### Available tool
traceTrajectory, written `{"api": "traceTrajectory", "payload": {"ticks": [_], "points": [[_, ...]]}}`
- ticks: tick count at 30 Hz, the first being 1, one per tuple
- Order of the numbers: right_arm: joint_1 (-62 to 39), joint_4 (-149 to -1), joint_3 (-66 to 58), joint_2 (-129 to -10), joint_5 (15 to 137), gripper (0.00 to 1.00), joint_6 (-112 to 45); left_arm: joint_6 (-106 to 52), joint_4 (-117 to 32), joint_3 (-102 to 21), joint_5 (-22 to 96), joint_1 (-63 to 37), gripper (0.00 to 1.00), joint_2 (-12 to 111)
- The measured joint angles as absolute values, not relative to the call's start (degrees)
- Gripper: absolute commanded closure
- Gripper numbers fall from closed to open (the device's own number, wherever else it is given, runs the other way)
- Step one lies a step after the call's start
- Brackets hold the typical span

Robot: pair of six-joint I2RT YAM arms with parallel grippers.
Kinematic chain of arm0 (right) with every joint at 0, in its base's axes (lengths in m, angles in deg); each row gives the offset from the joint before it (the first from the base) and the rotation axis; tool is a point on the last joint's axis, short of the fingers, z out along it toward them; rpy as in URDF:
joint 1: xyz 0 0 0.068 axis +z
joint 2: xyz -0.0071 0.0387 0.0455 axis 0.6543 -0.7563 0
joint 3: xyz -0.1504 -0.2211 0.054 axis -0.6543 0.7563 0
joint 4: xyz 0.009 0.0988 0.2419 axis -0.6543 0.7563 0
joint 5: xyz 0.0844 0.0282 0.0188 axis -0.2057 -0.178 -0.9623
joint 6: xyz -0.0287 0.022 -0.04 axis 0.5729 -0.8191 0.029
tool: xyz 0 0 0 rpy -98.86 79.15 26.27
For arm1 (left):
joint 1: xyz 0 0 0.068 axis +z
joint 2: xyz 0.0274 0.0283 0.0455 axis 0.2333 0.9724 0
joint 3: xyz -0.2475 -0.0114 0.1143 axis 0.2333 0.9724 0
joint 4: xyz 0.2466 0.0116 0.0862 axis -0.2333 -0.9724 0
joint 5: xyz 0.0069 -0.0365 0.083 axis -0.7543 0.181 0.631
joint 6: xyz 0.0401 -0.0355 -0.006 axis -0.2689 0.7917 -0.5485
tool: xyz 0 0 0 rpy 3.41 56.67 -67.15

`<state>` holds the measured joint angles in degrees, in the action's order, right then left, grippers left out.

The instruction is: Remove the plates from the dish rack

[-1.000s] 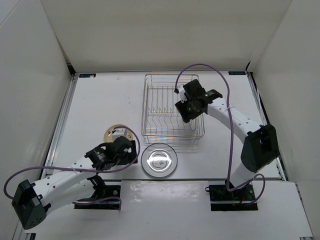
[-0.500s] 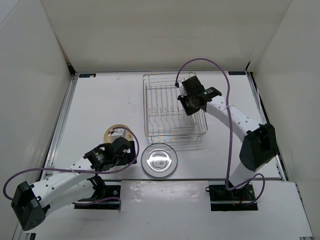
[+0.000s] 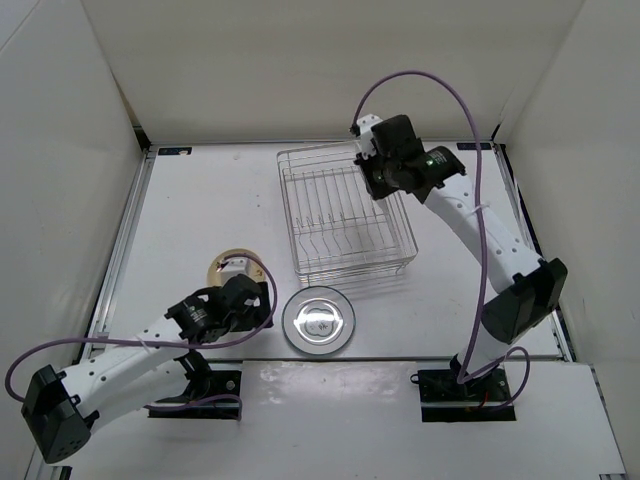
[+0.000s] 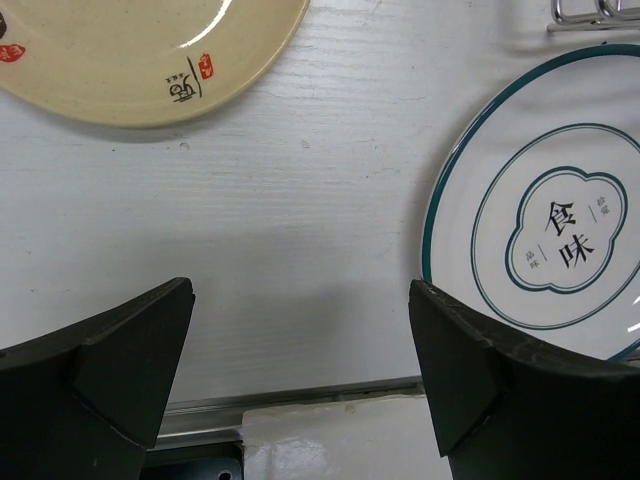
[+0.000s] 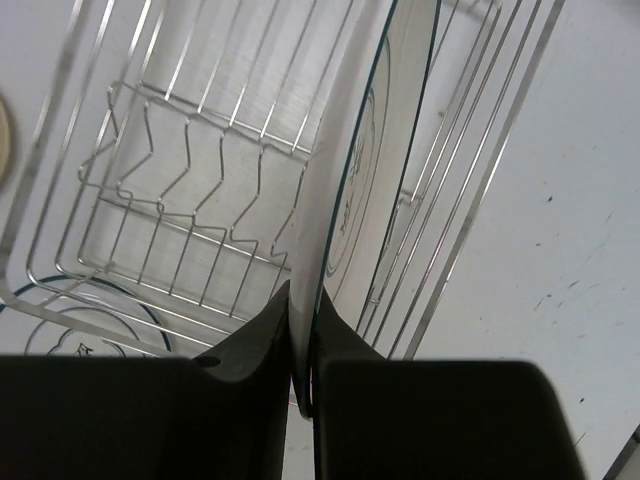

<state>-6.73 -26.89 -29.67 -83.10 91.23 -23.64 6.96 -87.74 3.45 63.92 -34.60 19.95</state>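
The flat teal-rimmed plate [image 3: 318, 321] [image 5: 82, 328] lies below the gripper and nearer my base, so next my right gripper needs to move back and down to release its plate onto that one.
My right gripper [image 5: 303, 300] is shut on the top edge of a white plate [image 5: 375, 150] with a teal rim. It holds the plate upright and edge-on over the right end of the wire dish rack [image 5: 180, 170]. From above, this gripper [image 3: 380, 178] hangs over the rack's [image 3: 340, 215] far right corner and hides the plate it holds. A tan plate [image 4: 130, 50] and a second teal-rimmed plate [image 4: 560, 230] lie flat on the table. My left gripper [image 4: 300, 340] is open above the bare table between them, holding nothing.
White enclosure walls [image 3: 70, 150] stand on the left, right and far sides. A raised white ledge [image 3: 330, 400] with a metal rail runs along the near edge, right below the left gripper. A purple cable [image 3: 470, 120] loops above the right arm.
The right gripper has shut on the plate in the rack and risen toward the far right corner. The rack has shifted slightly. The left arm has barely moved.
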Motion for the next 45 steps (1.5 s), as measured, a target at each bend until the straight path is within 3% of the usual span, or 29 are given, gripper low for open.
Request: {"api": "traceTrajectory", "payload": {"ticks": [7,16,21,29,36,45], "points": [[-6.7,-23.6,-30.2,-75.3,80.9,1.0,-17.6,7.0,-88.4,3.5,64.2,-34.6,0.0,18.2],[-4.2,-17.4,-14.3,-57.7,51.5,1.0,-9.7,7.0,-93.6,3.3,66.5,-34.6,0.0,13.6],[-2.2,-16.3,-5.4,-53.3,45.5,1.0,-8.8,7.8,-97.7,3.2,68.7,-34.6,0.0,9.9],[11.4,-15.7,-0.6,-53.6,55.6,1.0,-3.2,10.0,-104.7,2.8,73.2,-34.6,0.0,5.0],[23.1,-21.1,2.0,-56.0,75.2,1.0,1.6,11.3,-107.5,1.5,74.9,-34.6,0.0,5.8],[28.9,-32.3,9.5,-60.1,90.9,1.0,3.9,11.7,-107.6,0.1,75.5,-34.6,0.0,9.8]]}}
